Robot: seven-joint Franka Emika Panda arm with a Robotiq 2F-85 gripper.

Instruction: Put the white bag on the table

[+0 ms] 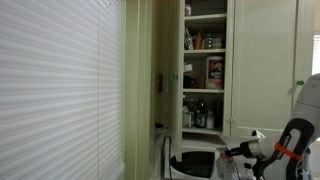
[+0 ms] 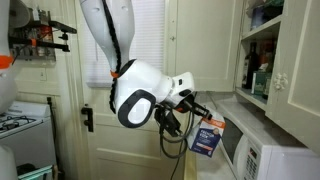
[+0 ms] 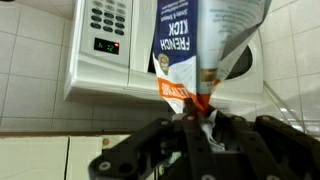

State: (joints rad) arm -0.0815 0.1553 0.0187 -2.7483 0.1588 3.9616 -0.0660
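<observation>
I should lower my gripper toward the table next, past the front of the white microwave (image 2: 268,155), because the white bag (image 2: 208,138) is still hanging in the air.
My gripper (image 3: 200,122) is shut on the crumpled white end of the white bag (image 3: 185,50). The bag is soft, white with blue and orange print reading "FRENCH KICK", and about as big as the gripper. In an exterior view the bag (image 2: 208,138) hangs from the gripper (image 2: 200,112) in the air, just in front of the white microwave (image 2: 268,155). The wrist view stands upside down and shows the microwave (image 3: 105,50) right behind the bag. In an exterior view the gripper (image 1: 236,152) is at the lower right, and the bag is hard to make out there.
An open white cupboard (image 1: 205,70) with several jars and packages on its shelves stands above the microwave (image 1: 195,163). Cupboard shelves (image 2: 258,70) are close above the gripper. A white door (image 2: 120,150) is behind the arm, and a stove (image 2: 20,125) is to one side.
</observation>
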